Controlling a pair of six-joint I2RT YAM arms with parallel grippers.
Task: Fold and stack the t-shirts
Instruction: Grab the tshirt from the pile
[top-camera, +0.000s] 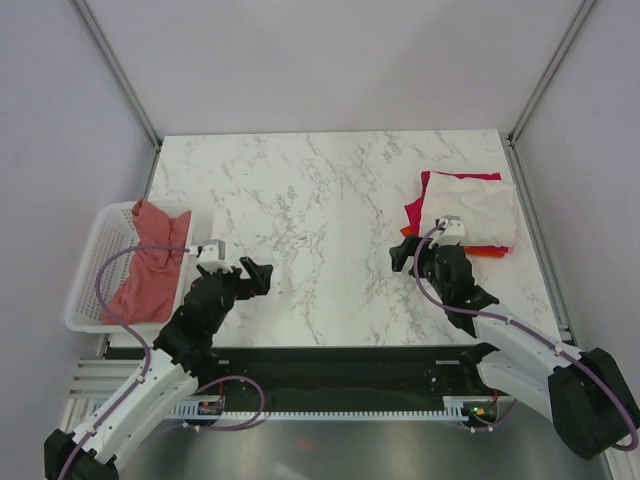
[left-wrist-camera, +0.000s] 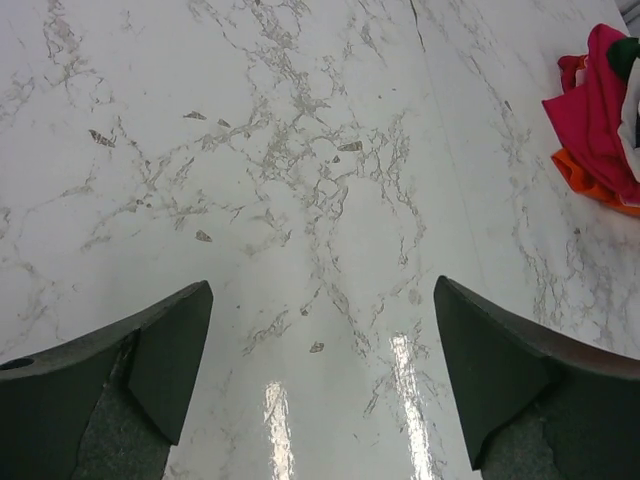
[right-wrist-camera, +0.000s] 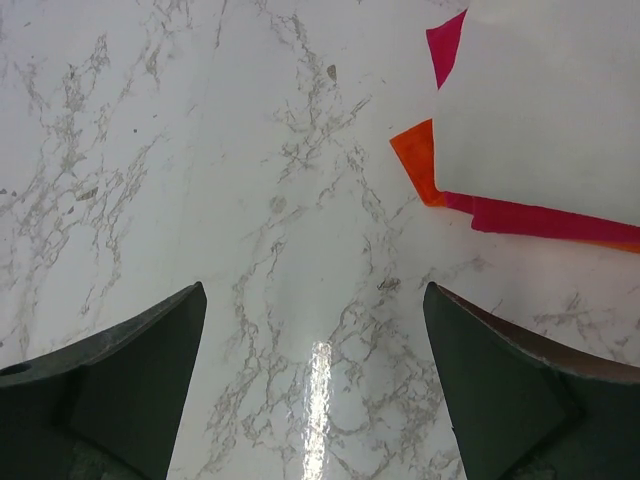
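Note:
The salmon-red t-shirt is crumpled, so my left gripper will next lift outward over the basket, then lower onto the raised fold at that t-shirt's far (top-camera: 154, 224) end.
A stack of folded t-shirts lies at the table's right: a cream-white one (top-camera: 470, 212) on top, a magenta one (top-camera: 414, 208) under it and an orange one (top-camera: 488, 251) at the bottom. The stack also shows in the right wrist view, cream-white (right-wrist-camera: 545, 110), magenta (right-wrist-camera: 540, 217), orange (right-wrist-camera: 416, 157). A crumpled salmon-red t-shirt (top-camera: 148, 262) lies in the white mesh basket (top-camera: 88, 263) at the left. My left gripper (top-camera: 256, 274) is open and empty over bare marble right of the basket. My right gripper (top-camera: 402, 256) is open and empty just left of the stack.
The marble table (top-camera: 310, 200) has grey walls behind and on both sides. The basket stands at the table's left edge. In the left wrist view the magenta shirt (left-wrist-camera: 595, 110) and orange shirt (left-wrist-camera: 590, 180) show at the far right.

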